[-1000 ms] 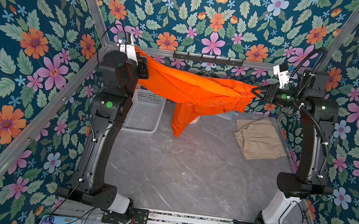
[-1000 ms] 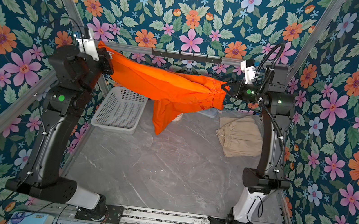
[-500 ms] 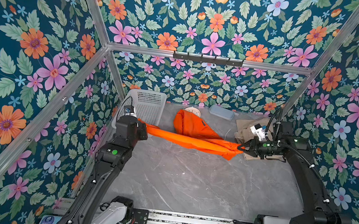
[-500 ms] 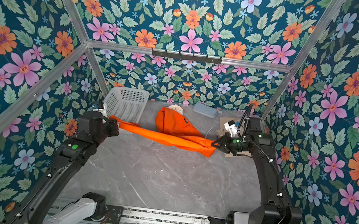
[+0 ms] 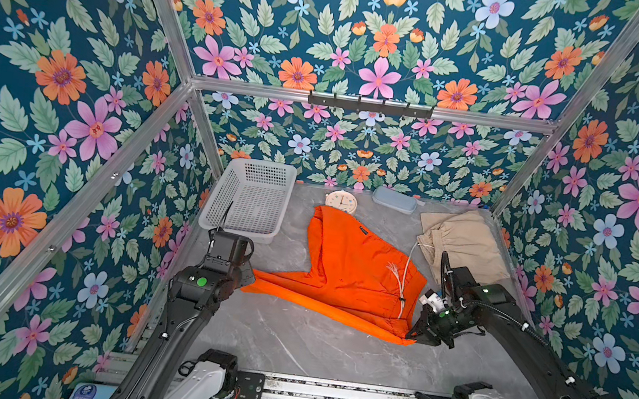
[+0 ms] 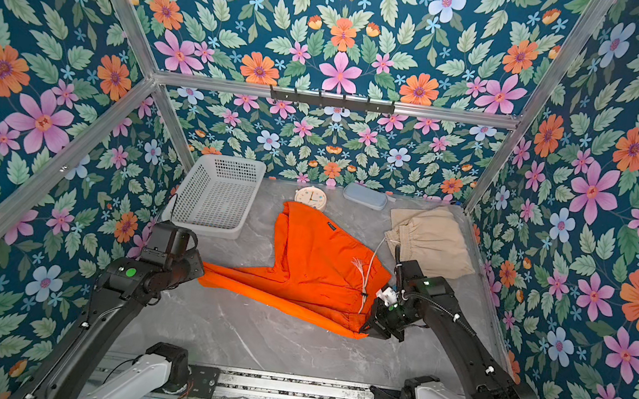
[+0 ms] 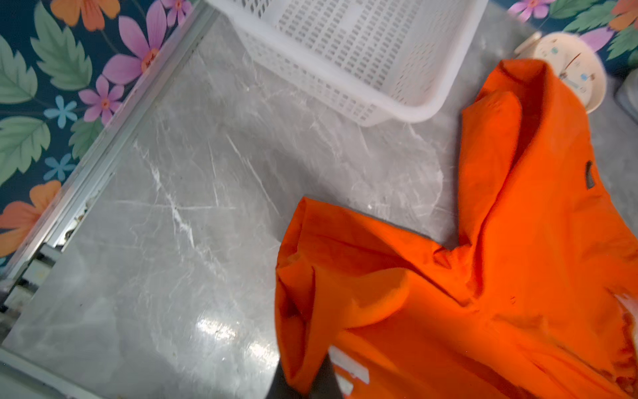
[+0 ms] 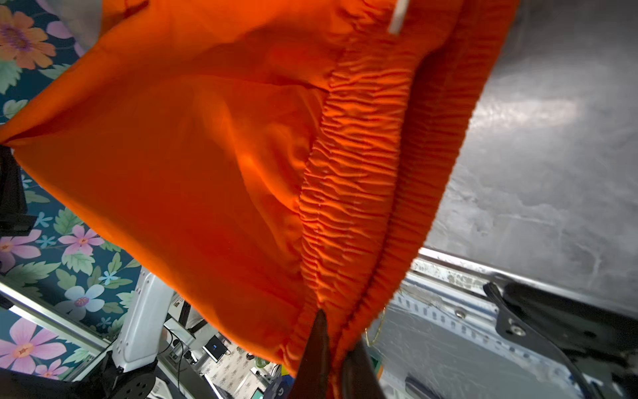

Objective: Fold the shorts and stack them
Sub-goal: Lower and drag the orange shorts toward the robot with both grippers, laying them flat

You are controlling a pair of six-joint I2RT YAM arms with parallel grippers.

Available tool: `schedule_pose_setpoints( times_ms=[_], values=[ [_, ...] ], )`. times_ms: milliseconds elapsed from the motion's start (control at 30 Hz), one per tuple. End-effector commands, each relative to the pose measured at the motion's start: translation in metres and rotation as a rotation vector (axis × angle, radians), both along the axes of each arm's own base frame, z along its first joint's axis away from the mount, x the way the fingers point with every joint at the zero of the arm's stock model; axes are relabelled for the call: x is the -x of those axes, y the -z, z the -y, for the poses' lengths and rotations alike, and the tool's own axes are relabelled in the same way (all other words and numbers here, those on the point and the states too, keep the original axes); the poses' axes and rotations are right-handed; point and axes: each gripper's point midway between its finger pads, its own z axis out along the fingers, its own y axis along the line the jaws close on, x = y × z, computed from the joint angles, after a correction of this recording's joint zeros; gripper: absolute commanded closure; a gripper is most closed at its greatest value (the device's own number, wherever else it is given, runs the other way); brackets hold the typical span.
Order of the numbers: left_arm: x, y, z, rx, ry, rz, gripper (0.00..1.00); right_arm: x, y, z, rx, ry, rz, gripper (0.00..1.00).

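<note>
My left gripper draws the lifted hem corner back and down next onto bare tabletop below and back of the gripper. It then releases to spread the bunched leg.
The bright orange shorts lie spread across the middle of the grey table in both top views, one leg reaching back toward the far wall, white drawstring showing near the waistband. My left gripper is shut on the hem corner at the left. My right gripper is shut on the gathered elastic waistband at the near right corner. The beige shorts lie folded at the back right, behind the right arm.
A white perforated basket stands at the back left. A small round clock and a pale blue case lie by the far wall. Floral walls with metal rails close in three sides.
Both arms have come down from high near the back wall to table level toward the front, carrying the orange shorts, which went from hanging stretched in the air to lying spread on the table.
</note>
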Motion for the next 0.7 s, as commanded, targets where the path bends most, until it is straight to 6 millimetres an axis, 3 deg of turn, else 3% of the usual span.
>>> schedule_pose_setpoints(
  times_ms=[0,133,300,467,667],
  values=[
    [0.003,-0.002,-0.013,-0.050,-0.055,0.015,1.00,0.028,0.013,0.024,0.156,0.032,-0.114,1.00],
    [0.007,0.009,-0.009,-0.030,-0.036,-0.025,1.00,0.039,0.006,0.048,0.300,0.021,-0.120,1.00],
    [0.006,0.044,0.017,0.132,-0.027,-0.063,1.00,0.011,-0.009,0.087,0.512,0.074,-0.032,1.00],
    [0.009,0.078,0.037,0.275,-0.045,-0.098,1.00,-0.001,0.002,0.101,0.610,0.065,-0.066,1.00],
    [0.029,0.105,0.044,0.332,-0.076,-0.189,0.99,0.009,0.015,0.097,0.596,0.064,-0.135,0.98]
  ],
)
